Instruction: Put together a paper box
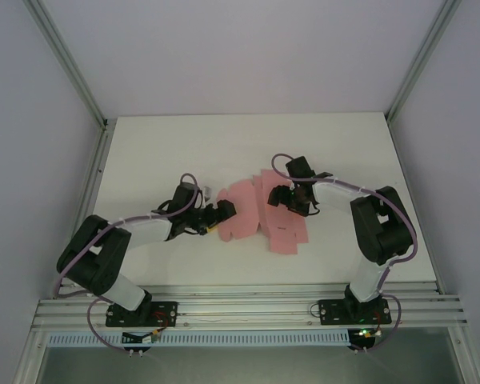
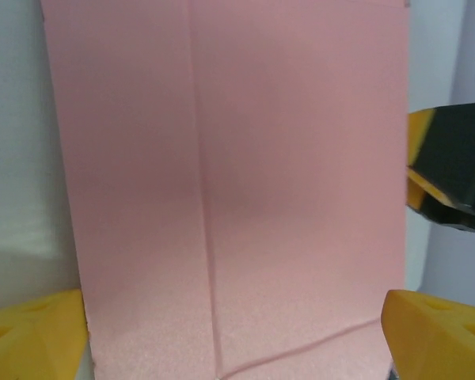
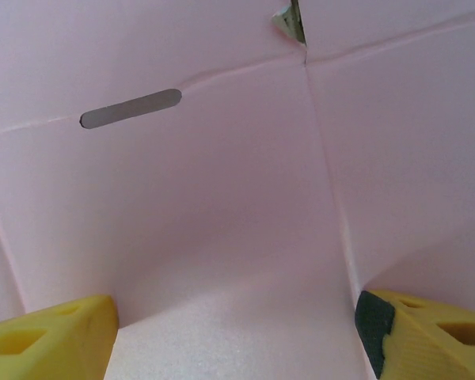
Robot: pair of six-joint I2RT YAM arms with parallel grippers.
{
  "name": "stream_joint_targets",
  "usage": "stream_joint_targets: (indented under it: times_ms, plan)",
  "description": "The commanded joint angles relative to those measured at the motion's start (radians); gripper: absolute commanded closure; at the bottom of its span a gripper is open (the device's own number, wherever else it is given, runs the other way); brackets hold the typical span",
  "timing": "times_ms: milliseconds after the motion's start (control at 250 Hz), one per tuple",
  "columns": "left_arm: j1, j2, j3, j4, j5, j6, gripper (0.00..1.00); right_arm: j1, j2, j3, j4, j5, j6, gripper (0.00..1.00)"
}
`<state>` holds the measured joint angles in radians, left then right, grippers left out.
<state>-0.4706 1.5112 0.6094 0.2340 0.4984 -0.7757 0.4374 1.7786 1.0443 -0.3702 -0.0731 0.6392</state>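
The left gripper moves off the creased panel, away from my right gripper, next. It closes on the panel's thin loose edge, as the panel's broad side spans my finger gap.
The paper box [image 1: 260,214] is a flat pale pink die-cut sheet with tabs and creases, lying mid-table between both arms. My left gripper [image 1: 224,210] is at its left edge, low over the table. In the left wrist view a creased panel of the paper box [image 2: 285,174] spans the gap between my yellow fingers [image 2: 32,336], and the left gripper [image 2: 233,352] stands open. My right gripper [image 1: 278,197] is over the sheet's upper right part. In the right wrist view the right gripper [image 3: 237,344] is open, facing a panel of the paper box [image 3: 222,198] with a slot [image 3: 131,107].
The white table [image 1: 168,152] has bare room behind and to either side of the sheet. An aluminium rail [image 1: 240,308] runs along the near edge, and frame posts [image 1: 92,160] with white walls close the sides and back. The other arm's gripper [image 2: 451,170] shows at the right.
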Motion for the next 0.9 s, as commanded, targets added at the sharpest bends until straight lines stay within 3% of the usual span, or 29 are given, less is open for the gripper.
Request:
stream_joint_targets:
  times_ms: [0, 331, 447, 523, 635, 807, 894]
  plan:
    - [0.004, -0.068, -0.021, 0.157, 0.113, -0.048, 0.07, 0.004, 0.112, -0.071, -0.036, -0.024, 0.017, 0.19]
    - [0.028, -0.137, -0.114, 0.283, 0.057, -0.075, 0.1, 0.004, 0.144, -0.062, -0.029, -0.035, 0.031, 0.19]
    - [0.029, -0.088, -0.101, 0.322, 0.081, -0.085, 0.22, 0.004, 0.139, -0.061, -0.035, -0.03, 0.028, 0.18]
    - [0.028, -0.077, -0.071, 0.227, 0.054, -0.031, 0.28, 0.004, 0.136, -0.059, -0.042, -0.021, 0.025, 0.18]
    - [0.029, -0.083, -0.019, 0.027, -0.047, 0.085, 0.49, 0.004, 0.123, -0.064, -0.048, -0.01, 0.02, 0.17]
    - [0.029, -0.104, 0.004, -0.002, -0.075, 0.145, 0.92, 0.003, 0.056, -0.057, -0.053, -0.022, -0.016, 0.16]
    - [0.029, -0.128, -0.006, 0.028, -0.072, 0.153, 1.0, 0.004, -0.02, -0.053, -0.065, -0.025, -0.045, 0.15]
